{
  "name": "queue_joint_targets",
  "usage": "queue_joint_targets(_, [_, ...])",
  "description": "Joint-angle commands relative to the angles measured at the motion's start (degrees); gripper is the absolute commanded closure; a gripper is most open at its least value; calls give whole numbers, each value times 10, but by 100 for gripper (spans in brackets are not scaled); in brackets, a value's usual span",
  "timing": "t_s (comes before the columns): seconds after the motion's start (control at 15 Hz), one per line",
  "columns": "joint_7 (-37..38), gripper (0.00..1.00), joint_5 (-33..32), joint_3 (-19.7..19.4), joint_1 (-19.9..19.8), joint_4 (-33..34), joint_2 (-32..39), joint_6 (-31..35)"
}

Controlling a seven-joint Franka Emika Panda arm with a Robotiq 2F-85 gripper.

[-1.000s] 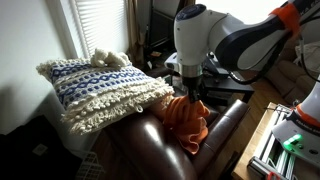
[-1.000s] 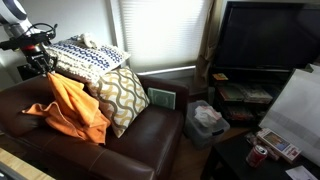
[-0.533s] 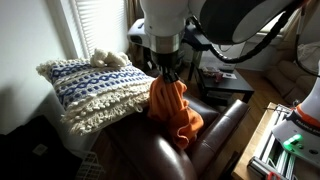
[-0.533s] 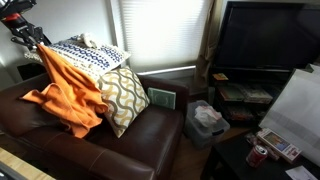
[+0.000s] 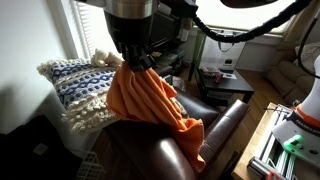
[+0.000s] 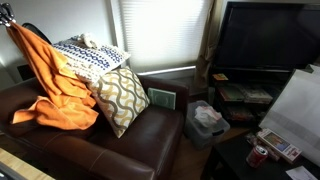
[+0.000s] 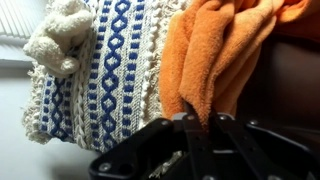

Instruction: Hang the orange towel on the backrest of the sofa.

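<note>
My gripper will next pull the fold up and sideways and let go of it, because the towel is still bunched at my gripper and needs to be stretched out over the sofa.
The orange towel [image 5: 150, 100] hangs from my gripper [image 5: 134, 62], which is shut on its top edge. The towel drapes down over the dark brown leather sofa [image 5: 170, 155], its lower end trailing on the seat [image 6: 55, 108]. In an exterior view the gripper [image 6: 8, 18] is at the top left, above the sofa's backrest [image 6: 20, 95]. In the wrist view the fingers [image 7: 193, 128] pinch a fold of the towel [image 7: 215, 55], next to a blue and white woven pillow [image 7: 110, 70].
A blue and white fringed pillow [image 5: 85, 88] with a small white plush [image 5: 108, 58] lies on the sofa end by the window. A yellow patterned pillow [image 6: 122, 95] leans on the seat. A television [image 6: 265, 40] and cluttered stand are nearby.
My gripper has risen and moved left, away from the window, lifting the orange towel higher off the seat so that it hangs longer.
</note>
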Motion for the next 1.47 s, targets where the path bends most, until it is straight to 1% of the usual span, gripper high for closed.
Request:
queue_joint_targets(0.0, [-3,89,4,-15,10,1,1,0])
queue_joint_targets(0.2, [-3,89,4,-19,5,-2,4,-1])
queue_joint_targets(0.27, [-14,97,-15,-21,7,7,14,18])
queue_joint_targets(0.33, [-39,97,-55,-29,12,36,35,47])
queue_joint_targets(0.4, [-64,97,-74,-33,17,70,55,58])
queue_joint_targets(0.47, [-100,97,-89,-36,23,117,83,64])
queue_joint_targets(0.67, [-196,97,-108,-42,40,195,116,83])
queue_joint_targets(0.73, [-229,97,-115,-31,40,230,136,82])
queue_joint_targets(1.0, [-353,97,-112,-22,69,347,197,102])
queue_joint_targets(1.4, [-546,97,-106,-6,123,507,274,112])
